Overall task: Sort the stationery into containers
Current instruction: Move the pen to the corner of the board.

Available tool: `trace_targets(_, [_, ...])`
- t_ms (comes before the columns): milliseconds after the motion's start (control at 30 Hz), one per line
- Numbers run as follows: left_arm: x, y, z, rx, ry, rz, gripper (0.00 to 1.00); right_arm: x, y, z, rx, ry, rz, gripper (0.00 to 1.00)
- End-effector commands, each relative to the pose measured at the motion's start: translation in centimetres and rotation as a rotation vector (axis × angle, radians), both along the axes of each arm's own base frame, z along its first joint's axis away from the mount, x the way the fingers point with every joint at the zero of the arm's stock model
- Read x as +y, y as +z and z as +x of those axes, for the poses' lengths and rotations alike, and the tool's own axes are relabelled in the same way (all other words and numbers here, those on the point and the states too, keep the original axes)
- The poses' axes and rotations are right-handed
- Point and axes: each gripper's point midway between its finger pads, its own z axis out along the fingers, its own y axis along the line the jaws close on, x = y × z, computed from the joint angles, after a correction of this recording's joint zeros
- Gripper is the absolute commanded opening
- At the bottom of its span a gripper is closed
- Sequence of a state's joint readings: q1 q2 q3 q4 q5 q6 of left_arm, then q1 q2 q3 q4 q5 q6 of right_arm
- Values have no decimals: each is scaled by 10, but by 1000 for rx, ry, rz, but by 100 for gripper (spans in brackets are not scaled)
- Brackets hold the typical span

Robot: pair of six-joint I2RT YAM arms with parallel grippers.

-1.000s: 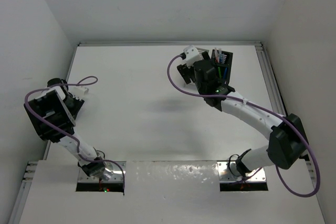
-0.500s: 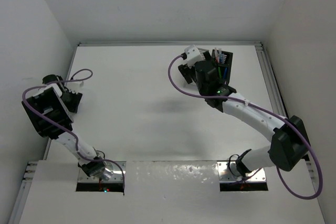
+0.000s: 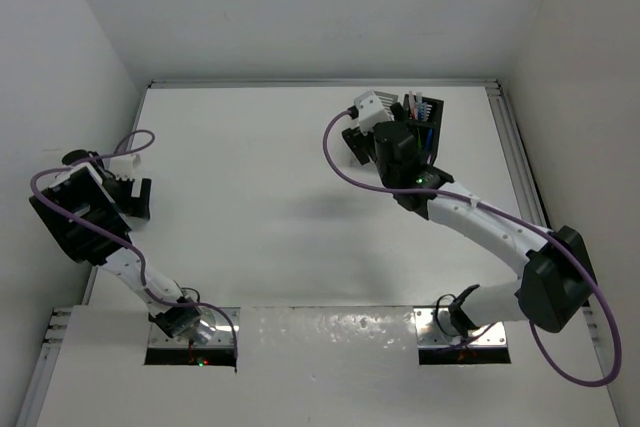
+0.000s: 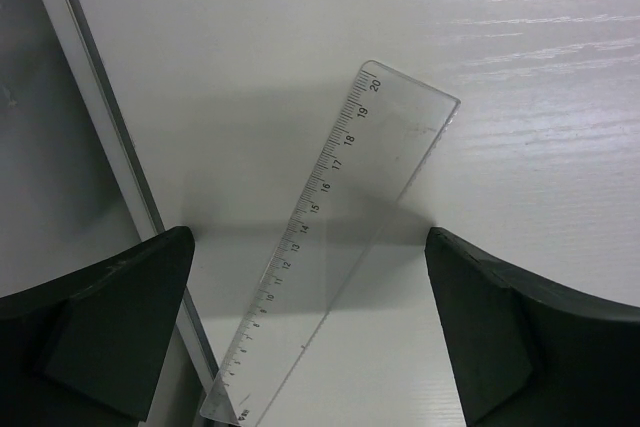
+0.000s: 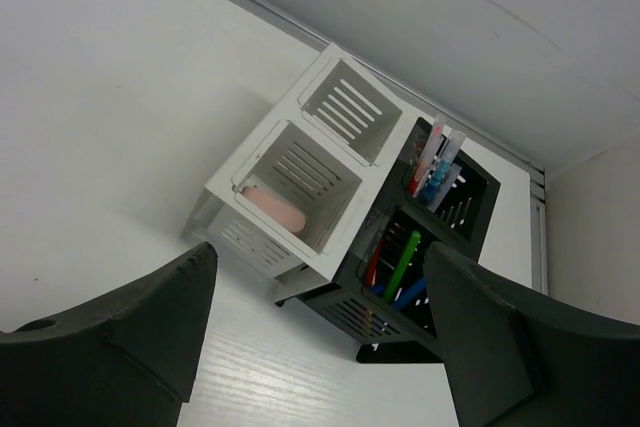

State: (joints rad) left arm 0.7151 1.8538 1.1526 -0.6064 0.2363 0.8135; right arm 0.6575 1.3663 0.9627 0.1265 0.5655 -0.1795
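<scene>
My left gripper will next shift toward the metal bar and close across the ruler's middle (image 4: 330, 235), since the clear ruler slants between my open fingers to that bar.
A clear plastic ruler (image 4: 345, 237) lies flat on the white table, slanting between the wide-apart jaws of my left gripper (image 4: 310, 272), which is open and touches nothing. My right gripper (image 5: 320, 257) hangs open and empty above the containers. The white container (image 5: 245, 237) has a pink eraser (image 5: 272, 209) in its near compartment. Beside it, the black container (image 5: 365, 317) holds a green pen (image 5: 402, 262), a red pen (image 5: 374, 265) and a blue pen (image 5: 408, 294), with pink and blue items (image 5: 435, 162) in its far compartment. From above, the left gripper (image 3: 125, 187) is at the table's left edge and the right gripper (image 3: 372, 137) is near the black container (image 3: 436, 132).
A metal rail (image 4: 110, 147) marks the table's left edge, just beside the ruler's near end. Walls close in the table at the back and on both sides. The containers stand in the far right corner by another rail (image 3: 510, 147).
The left arm has swung left toward the table's edge and its jaws have gone from partly open to wide open. The right arm has shifted only slightly.
</scene>
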Motion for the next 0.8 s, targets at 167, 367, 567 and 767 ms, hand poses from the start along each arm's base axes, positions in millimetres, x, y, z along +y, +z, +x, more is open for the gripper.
trace_targets(167, [3,-2,-9,7,42,-12,100,1,15,-6,-37,-4,39,82])
trace_targets(367, [27,5,-2,-32,108,35,96,-1,13,-10,-34,-9,35,82])
trace_targets(567, [32,0,-4,-1,125,47,91,-2,15,-11,-36,-13,34,82])
trace_targets(767, [40,-9,-11,16,153,62,91,-1,15,-11,-35,-12,33,82])
